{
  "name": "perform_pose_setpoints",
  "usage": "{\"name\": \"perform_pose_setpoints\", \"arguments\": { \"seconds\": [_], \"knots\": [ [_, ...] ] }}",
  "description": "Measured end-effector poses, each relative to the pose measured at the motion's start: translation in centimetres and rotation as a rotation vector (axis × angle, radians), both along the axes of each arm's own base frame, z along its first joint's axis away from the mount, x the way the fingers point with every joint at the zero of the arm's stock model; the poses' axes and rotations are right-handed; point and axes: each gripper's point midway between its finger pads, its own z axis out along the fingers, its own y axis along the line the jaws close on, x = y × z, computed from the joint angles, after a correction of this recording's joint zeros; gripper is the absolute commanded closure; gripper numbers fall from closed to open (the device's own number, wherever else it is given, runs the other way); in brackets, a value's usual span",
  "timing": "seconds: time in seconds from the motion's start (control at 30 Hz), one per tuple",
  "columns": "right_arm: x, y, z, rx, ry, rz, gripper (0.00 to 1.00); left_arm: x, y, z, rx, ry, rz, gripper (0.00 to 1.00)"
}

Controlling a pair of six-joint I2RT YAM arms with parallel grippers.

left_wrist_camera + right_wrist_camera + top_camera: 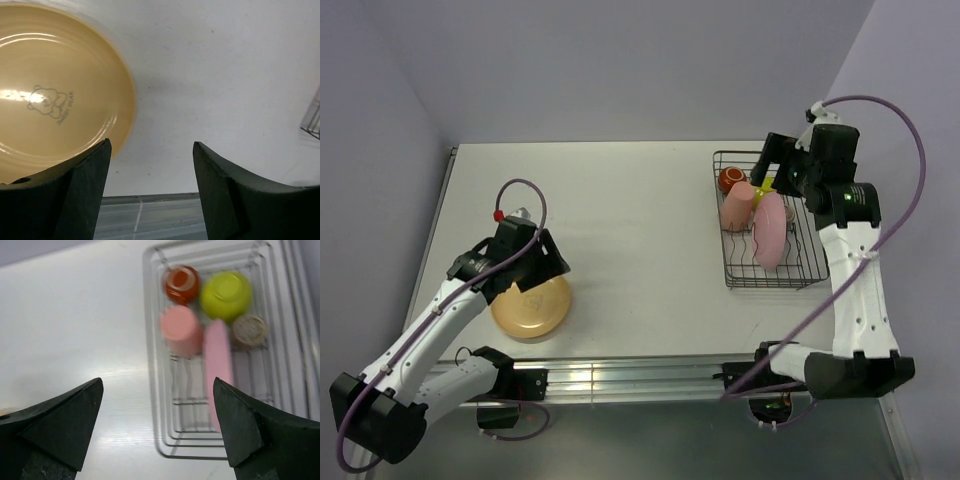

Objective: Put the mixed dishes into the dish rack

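My left gripper moves down to the pale orange plate's rack-side rim (566, 286) (125, 68) below next and turns its open fingers astride it, as the whole plate is too wide.
The pale orange plate (532, 307) lies flat on the table at the front left and fills the left of the left wrist view (50, 100). My left gripper (548, 272) hovers open over its right rim (151, 150), holding nothing. The black wire dish rack (775, 283) stands at the right. In it are the pink plate (218, 365) on edge, the salmon tumbler (181, 330), the red-brown mug (182, 284), the lime-green bowl (226, 295) and the small grey-beige cup (249, 331). My right gripper (775, 172) is open and empty above the rack (157, 385).
The table's near edge with a metal rail (620, 378) runs just in front of the orange plate. The back wall and right wall stand close behind and beside the rack. White tabletop (630, 220) lies between plate and rack.
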Motion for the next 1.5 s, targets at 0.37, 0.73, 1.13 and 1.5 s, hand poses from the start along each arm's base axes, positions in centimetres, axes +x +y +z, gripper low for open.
{"name": "perform_pose_setpoints", "arguments": {
  "seconds": [0.37, 0.73, 1.13, 1.5],
  "knots": [
    [-11.8, 17.3, 7.5, 0.260, -0.205, 0.571, 0.00, 0.8, 3.5, -3.4, 0.246, 0.176, 0.158, 0.28],
    [-16.8, 19.6, -1.9, 0.276, 0.126, 0.656, 0.00, 4.8, 3.9, -8.1, 0.353, 0.351, 0.209, 0.33],
    [-20.0, 16.1, -0.1, 0.279, 0.030, 0.649, 0.00, 8.8, 2.3, -11.9, 0.408, 0.445, 0.164, 0.47],
    [-20.3, 15.2, -0.3, 0.259, 0.019, 0.632, 0.00, 5.2, 3.0, -13.2, 0.401, 0.512, 0.149, 0.72]
  ]
}}
